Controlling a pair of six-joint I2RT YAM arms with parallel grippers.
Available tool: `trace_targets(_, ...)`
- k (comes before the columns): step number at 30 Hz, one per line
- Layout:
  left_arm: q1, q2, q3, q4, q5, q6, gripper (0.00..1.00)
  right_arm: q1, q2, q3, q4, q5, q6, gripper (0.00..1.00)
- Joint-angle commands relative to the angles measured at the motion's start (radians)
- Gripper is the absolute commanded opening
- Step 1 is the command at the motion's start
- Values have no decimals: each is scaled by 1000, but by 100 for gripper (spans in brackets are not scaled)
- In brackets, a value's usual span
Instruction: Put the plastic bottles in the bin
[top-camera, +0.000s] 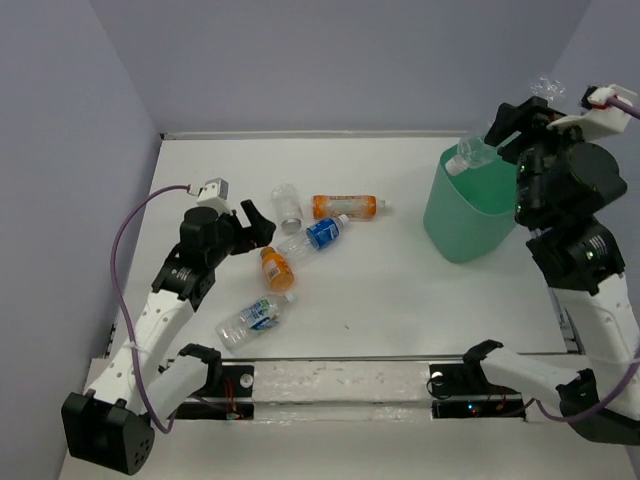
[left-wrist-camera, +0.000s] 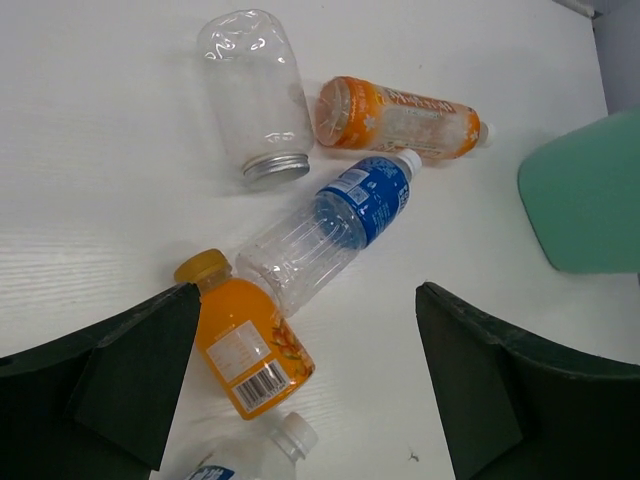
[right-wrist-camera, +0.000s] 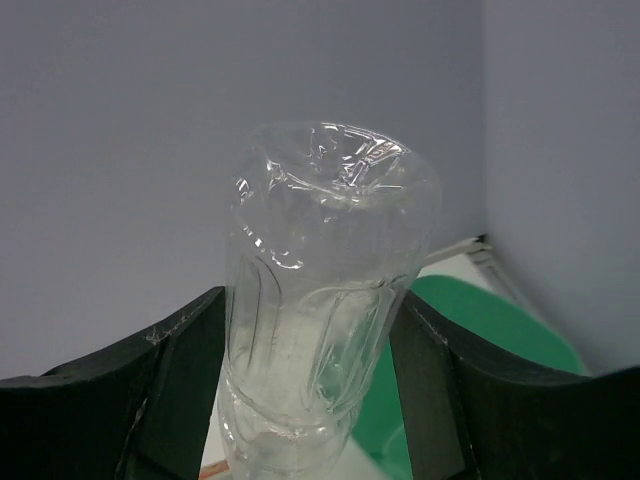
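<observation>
The clear bottle's neck still hangs over the bin's rim, so the robot's right gripper should next move down and tilt over the mint-green bin's opening (top-camera: 490, 187) (right-wrist-camera: 482, 325) to let the bottle go inside.
Five plastic bottles lie on the white table. They are a clear one with a silver neck (top-camera: 288, 205) (left-wrist-camera: 255, 95), an orange-tinted one (top-camera: 345, 206) (left-wrist-camera: 400, 120), a blue-labelled one (top-camera: 315, 235) (left-wrist-camera: 330, 235), an orange one with a yellow cap (top-camera: 277, 268) (left-wrist-camera: 245, 345) and a clear one with a green-blue label (top-camera: 255, 318). My left gripper (top-camera: 260, 225) (left-wrist-camera: 310, 385) hangs open over them, the yellow-capped bottle by its left finger (left-wrist-camera: 130, 380). My right gripper (top-camera: 497, 140) (right-wrist-camera: 310, 400) is shut on a clear bottle (top-camera: 470, 155) (right-wrist-camera: 320, 300), tilted neck-down over the rim of the mint-green bin (top-camera: 465, 215) (right-wrist-camera: 490, 330) (left-wrist-camera: 585, 205).
Grey walls close in the table on the left, back and right. A purple cable (top-camera: 120, 250) loops from the left wrist down to the left base. Both arm bases and a rail (top-camera: 340, 385) run along the near edge.
</observation>
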Motion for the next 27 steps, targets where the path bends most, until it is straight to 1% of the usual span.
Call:
trace_targets(1, 1, 78, 92, 120, -43, -113, 99, -249, 98, 4, 17, 17, -146, 27)
trace_targets(3, -1, 146, 121, 136, -66, -143, 99, -362, 147, -10, 14, -61, -146, 27)
trace_targets(4, -2, 170, 132, 151, -81, -150, 99, -392, 164, -16, 14, -80, -109, 26)
trace_targets(6, -5, 234, 165, 171, -129, -165, 99, -444, 205, -39, 11, -149, -93, 26)
trace_targets(11, -7, 368, 228, 200, -235, -167, 99, -455, 247, -84, 13, -171, -86, 27)
trace_targets(12, -7, 424, 243, 200, -264, -164, 99, -464, 250, -91, 11, -174, -89, 27)
trace_targets(13, -8, 455, 272, 200, -269, -162, 99, -464, 248, -111, 11, -174, -87, 37)
trace_targets(14, -8, 485, 289, 198, -273, -162, 99, -464, 244, -123, 11, -172, -86, 49)
trace_targets(15, -8, 547, 318, 200, -284, -164, 99, -464, 236, -134, 8, -174, -80, 66)
trace_targets(16, -10, 580, 335, 202, -286, -162, 99, -464, 213, -148, -9, -178, -63, 90)
trace_targets(17, -13, 610, 355, 198, -298, -154, 99, -464, 198, -148, -18, -184, -55, 90)
trace_targets(18, -20, 674, 401, 182, -342, -136, 99, -464, 184, -150, -33, -210, -44, 97)
trace_targets(19, -33, 707, 424, 172, -353, -128, 99, -464, 147, -150, -58, -229, -25, 99)
trace_targets(20, -36, 766, 447, 165, -358, -122, 99, -464, 127, -148, -69, -256, -15, 99)
trace_targets(21, -37, 793, 489, 156, -353, -118, 99, -464, 106, -150, -87, -330, -5, 99)
trace_targets(23, -39, 842, 521, 156, -336, -113, 99, -464, 41, -159, -105, -425, 41, 99)
trace_targets(24, -39, 892, 555, 149, -315, -111, 99, -464, 18, -170, -112, -541, 57, 100)
trace_targets(27, -40, 966, 586, 145, -272, -107, 99, -464, -63, -252, -109, -706, 124, 99)
